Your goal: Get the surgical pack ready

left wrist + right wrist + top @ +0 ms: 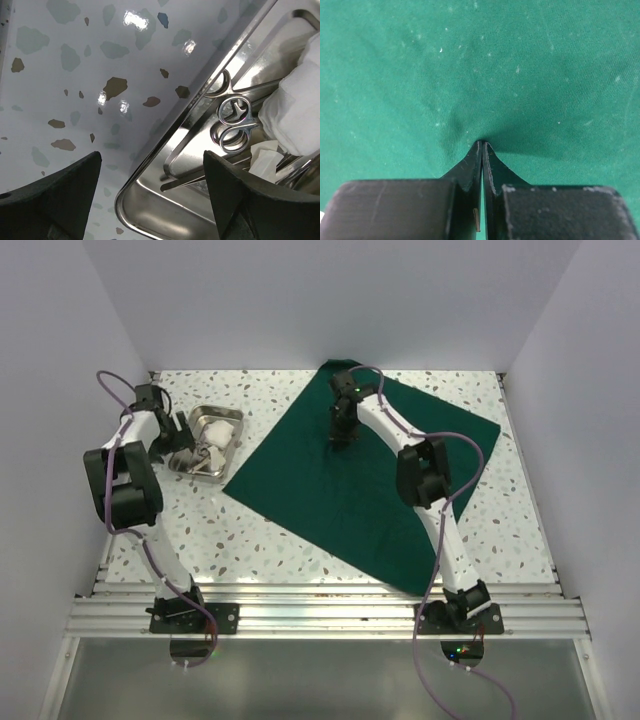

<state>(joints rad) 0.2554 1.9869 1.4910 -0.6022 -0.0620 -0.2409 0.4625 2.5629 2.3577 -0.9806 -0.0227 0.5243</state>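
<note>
The left gripper's fingers are already on both sides of the tray's rim below, so the left gripper needs to move down open around that rim near the tray's corner and close.
The surgical pack is a dark green drape (300, 480), spread flat as a wide sheet across the middle and right of the table. My right gripper (342, 438) points down onto its upper middle. In the right wrist view the drape (520, 60) fills the frame, and the right gripper (482, 142) is shut with its tips on the cloth, where small creases run together. My left gripper (180, 445) is open and empty over the near left corner of the metal tray (232, 418). In the left wrist view the left gripper (152, 165) straddles the tray's rim (131, 192).
The tray holds white gauze (295, 115), scissors (232, 125) and other metal instruments. White walls close in the table at the left, back and right. An aluminium rail (320, 605) runs along the near edge.
</note>
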